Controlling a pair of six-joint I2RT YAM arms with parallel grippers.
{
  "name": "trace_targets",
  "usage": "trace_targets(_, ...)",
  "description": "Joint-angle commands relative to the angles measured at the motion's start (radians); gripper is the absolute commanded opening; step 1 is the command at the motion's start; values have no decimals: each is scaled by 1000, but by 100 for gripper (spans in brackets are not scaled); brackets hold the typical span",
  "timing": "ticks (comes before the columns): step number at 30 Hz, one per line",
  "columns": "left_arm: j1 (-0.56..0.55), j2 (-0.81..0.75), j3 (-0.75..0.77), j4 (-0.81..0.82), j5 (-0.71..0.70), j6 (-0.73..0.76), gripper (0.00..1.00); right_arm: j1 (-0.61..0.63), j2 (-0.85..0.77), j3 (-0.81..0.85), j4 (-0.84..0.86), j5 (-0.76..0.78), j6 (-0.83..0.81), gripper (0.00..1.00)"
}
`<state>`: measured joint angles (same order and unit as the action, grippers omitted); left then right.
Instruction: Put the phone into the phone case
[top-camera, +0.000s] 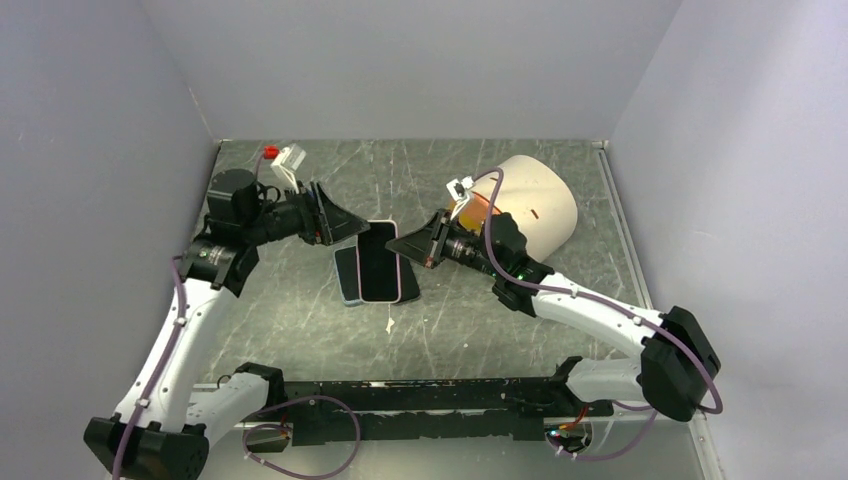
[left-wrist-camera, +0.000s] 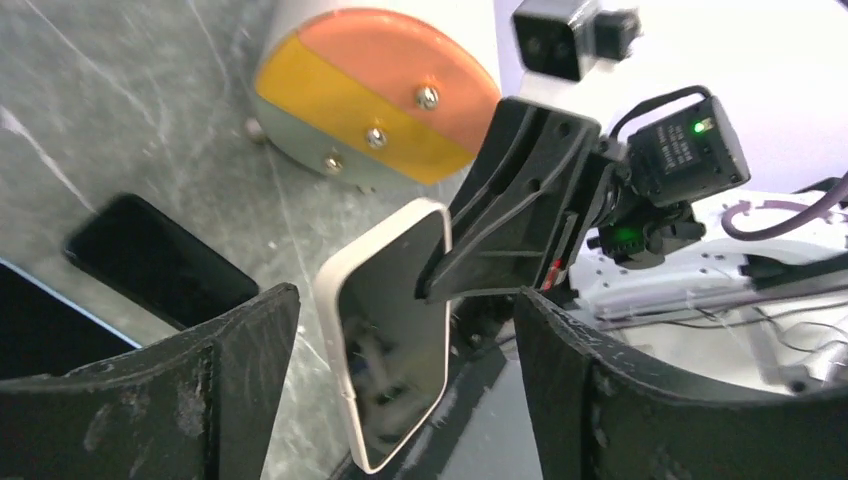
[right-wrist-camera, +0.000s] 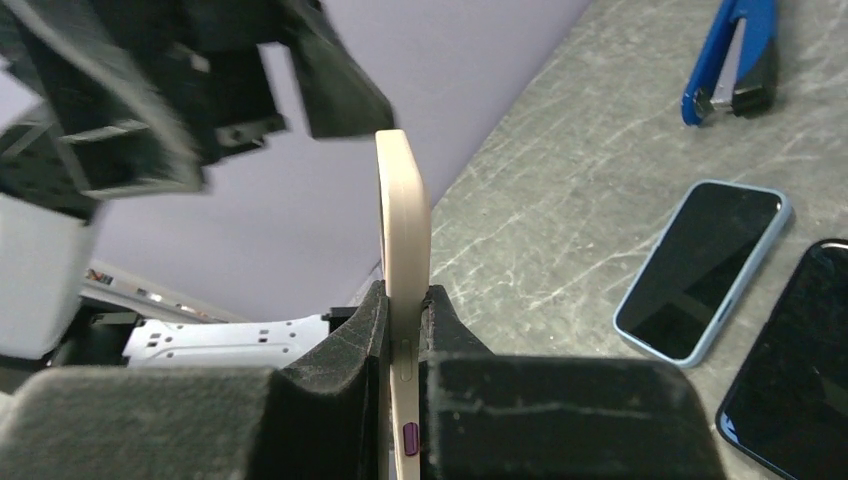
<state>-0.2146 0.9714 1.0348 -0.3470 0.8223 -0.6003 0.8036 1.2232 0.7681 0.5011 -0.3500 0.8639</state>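
The phone fills the cream case (left-wrist-camera: 390, 330). My right gripper shifts to the left in the top view next and lowers onto the marble beside the light-blue-cased phone.
A cream phone case (left-wrist-camera: 390, 330) is held up off the table with the phone's dark glossy screen (top-camera: 378, 262) filling it. My right gripper (right-wrist-camera: 405, 300) is shut on it, one pad on each face of the case (right-wrist-camera: 403, 200), which shows edge-on. The left gripper (left-wrist-camera: 405, 300) is open, and its black fingers (left-wrist-camera: 230, 380) stand apart on either side of the case without touching it. Seen from above, the left gripper (top-camera: 353, 227) is at the case's top left corner and the right gripper (top-camera: 397, 243) at its right edge.
A light-blue-cased phone (right-wrist-camera: 700, 270) and a dark phone (right-wrist-camera: 790, 390) lie on the marble table (top-camera: 300, 320) under the case. A blue stapler (right-wrist-camera: 735, 55) lies further off. A white cylinder with an orange and yellow end (top-camera: 530, 205) lies on its side at the back right.
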Motion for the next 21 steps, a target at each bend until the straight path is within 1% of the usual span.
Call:
trace_targets(1, 1, -35, 160, -185, -164, 195, 90, -1, 25, 69, 63, 18, 2, 0)
trace_targets(2, 1, -40, 195, -220, -211, 219, 94, 1, 38, 82, 54, 16, 0, 0)
trace_targets(3, 1, -42, 231, -256, -267, 240, 94, 1, 53, 94, 44, 21, -2, 0)
trace_targets(5, 2, -52, 291, -303, -323, 278, 94, 10, 82, 126, 4, 51, -16, 0)
trace_targets(7, 1, -74, 325, -305, -353, 291, 94, 22, 124, 157, -21, 66, -32, 0)
trace_targets(12, 1, -111, 395, -337, -429, 299, 94, 63, 249, 231, 8, 70, -17, 0)
trace_targets(15, 1, -140, 416, -346, -428, 335, 94, 101, 339, 284, 11, 109, -14, 0)
trace_targets(21, 1, -208, 446, -383, -522, 366, 94, 150, 560, 417, 39, 69, 31, 0)
